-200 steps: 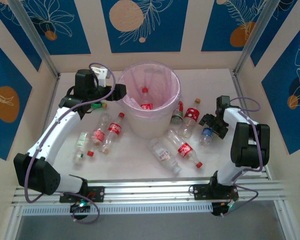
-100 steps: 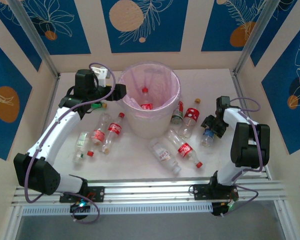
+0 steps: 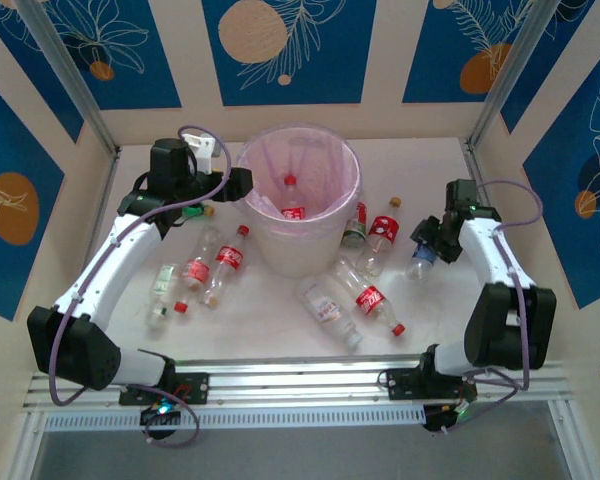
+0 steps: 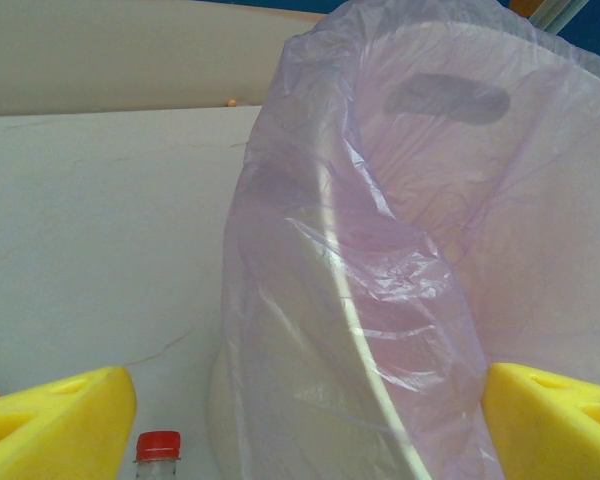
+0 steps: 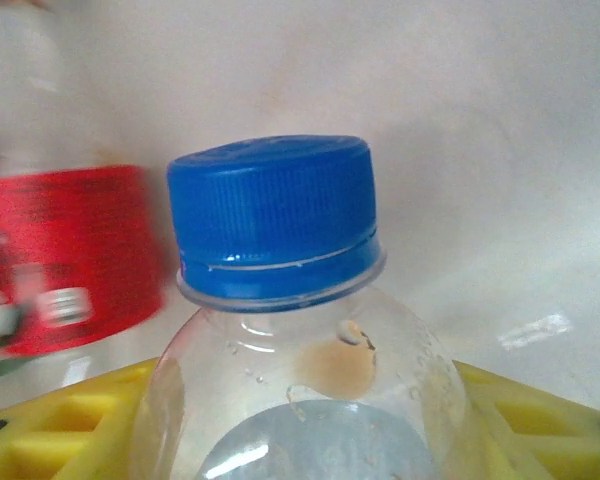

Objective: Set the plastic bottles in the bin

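Observation:
The blue-capped bottle is already lifted in my right gripper, still outside the bin. I will carry it next over the lined bin's opening (image 3: 300,178) and lower it inside.
The bin (image 3: 302,248) with its pinkish liner stands mid-table, and one red-capped bottle (image 3: 292,205) lies inside. My left gripper (image 3: 242,184) hovers open at the bin's left rim; in the left wrist view its yellow fingers (image 4: 56,420) spread wide before the lined bin wall (image 4: 380,300), with nothing held. My right gripper (image 3: 427,240) is shut on a clear blue-capped bottle (image 5: 280,290), right of the bin. Red-labelled bottles (image 3: 228,262) lie left of the bin, with others (image 3: 368,297) to its right. A green bottle (image 3: 192,211) peeks out under the left arm.
The green bottle's cap (image 3: 395,200) lies behind the left-hand bottles. A red cap (image 4: 158,445) of a table bottle shows below my left gripper (image 4: 310,410). A blurred red-labelled bottle (image 5: 65,260) sits just left of my right gripper (image 5: 300,420). Walls close in the table on three sides.
My right arm has swung outward and back, carrying the blue-capped bottle up. The left arm has stayed still.

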